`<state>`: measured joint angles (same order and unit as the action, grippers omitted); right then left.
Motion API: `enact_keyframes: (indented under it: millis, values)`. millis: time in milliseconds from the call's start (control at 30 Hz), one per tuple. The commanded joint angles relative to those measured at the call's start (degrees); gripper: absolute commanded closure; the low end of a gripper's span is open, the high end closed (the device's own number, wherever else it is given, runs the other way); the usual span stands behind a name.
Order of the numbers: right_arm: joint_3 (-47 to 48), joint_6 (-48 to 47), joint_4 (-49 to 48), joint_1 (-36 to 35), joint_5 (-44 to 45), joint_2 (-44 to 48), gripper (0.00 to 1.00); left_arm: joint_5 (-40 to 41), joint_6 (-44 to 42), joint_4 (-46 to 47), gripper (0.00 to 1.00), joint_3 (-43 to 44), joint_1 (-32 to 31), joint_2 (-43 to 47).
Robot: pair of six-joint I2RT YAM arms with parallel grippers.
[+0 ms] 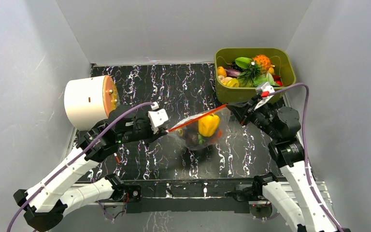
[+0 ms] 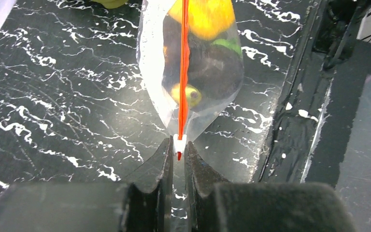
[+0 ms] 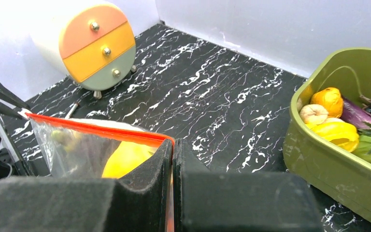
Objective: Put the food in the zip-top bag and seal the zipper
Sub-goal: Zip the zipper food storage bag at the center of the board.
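The left gripper needs to move down and ease outward next, bringing the slider down to the dark table, since the slider is at the zipper's end with the food inside.
The zip-top bag (image 1: 193, 137) hangs stretched between both grippers over the middle of the table. Its orange-red zipper (image 1: 195, 119) runs taut from lower left to upper right. Inside the bag is food: a yellow pepper (image 1: 208, 124) and dark round fruit (image 2: 215, 67). My left gripper (image 2: 179, 146) is shut on the zipper's white slider (image 2: 179, 143) at the left end of the strip (image 2: 184, 72). My right gripper (image 3: 173, 143) is shut on the bag's right corner, where the zipper (image 3: 96, 126) ends. The pepper (image 3: 125, 157) shows through the plastic beside its fingers.
An olive-green bin (image 1: 232, 94) with several more toy fruits and vegetables stands at the back right, just behind my right gripper (image 1: 240, 110). A round cream drawer cabinet (image 1: 84, 101) sits at the left. In the right wrist view the bin's wall (image 3: 333, 164) is close on the right.
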<state>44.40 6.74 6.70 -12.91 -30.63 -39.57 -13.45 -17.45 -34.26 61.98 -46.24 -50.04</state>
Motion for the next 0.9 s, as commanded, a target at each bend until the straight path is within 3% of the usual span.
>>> enact_keyframes:
  millis: [0,133,233,367,533,633,667,700,867]
  values:
    - [-0.94,2.63,-0.93,1.75,8.17,1.82,1.0,-3.91,4.57,1.14,1.0,-3.09,0.28,0.11]
    - [-1.78,3.15,-5.27,1.74,12.34,-3.65,1.0,1.9,9.11,5.34,1.0,-5.24,0.34,-2.37]
    - [1.38,4.63,-6.32,1.77,16.89,-11.08,0.93,5.06,12.33,5.72,1.0,-3.37,0.49,-7.66]
    - [9.25,4.06,-1.88,1.75,19.39,-17.4,0.75,10.46,15.79,4.89,1.0,0.47,1.76,-14.59]
    - [12.64,5.27,2.36,1.74,22.15,-16.89,0.47,15.68,17.41,9.02,1.0,0.48,5.8,-17.2]
    - [11.84,6.69,3.42,1.79,22.9,-14.27,0.22,17.54,18.14,10.31,1.0,1.4,8.08,-19.39]
    - [11.33,7.29,3.41,1.75,22.99,-12.92,0.07,18.45,18.43,10.28,0.99,2.12,8.43,-20.25]
    - [10.99,7.63,3.52,1.75,23.0,-12.0,0.03,19.45,18.86,10.08,0.95,2.88,8.66,-21.06]
    - [10.96,8.97,7.25,1.74,22.97,-8.59,0.02,23.2,19.77,9.3,0.85,5.69,8.95,-23.1]
